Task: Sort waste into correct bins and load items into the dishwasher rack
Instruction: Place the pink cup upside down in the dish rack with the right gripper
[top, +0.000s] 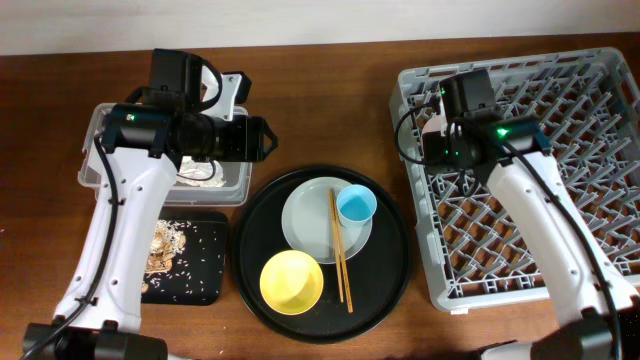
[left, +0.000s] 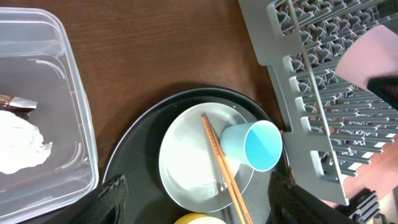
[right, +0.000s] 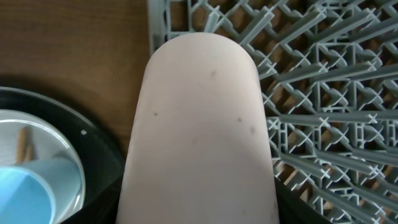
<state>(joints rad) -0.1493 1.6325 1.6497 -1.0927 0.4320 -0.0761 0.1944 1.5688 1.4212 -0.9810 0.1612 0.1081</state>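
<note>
My right gripper is above the pegs just inside the rack's tray-side edge (top: 427, 106), and they are empty. Next it will move down and let go of the small pink cup there.
My right gripper (top: 440, 130) (right: 199, 208) is shut on the small pink cup (right: 199, 124), held over the left edge of the grey dishwasher rack (top: 560, 180) (right: 323, 74). The cup also shows in the left wrist view (left: 373, 59). My left gripper (top: 268, 140) (left: 196, 199) is open and empty, between the clear tub (top: 95, 130) (left: 74, 81) and the round black tray (top: 250, 240). On that tray lie the grey plate (top: 305, 220) (left: 186, 162), the upright blue cup (top: 356, 205) (left: 258, 144), the chopsticks (top: 341, 250) (left: 221, 162) and the yellow bowl (top: 291, 280).
White tissue (left: 18, 143) and a brown wrapper (left: 18, 104) lie in the clear tub. The shallow black tray (top: 205, 265) at the front left holds beige food scraps (top: 165, 245). The rack fills the table's right side.
</note>
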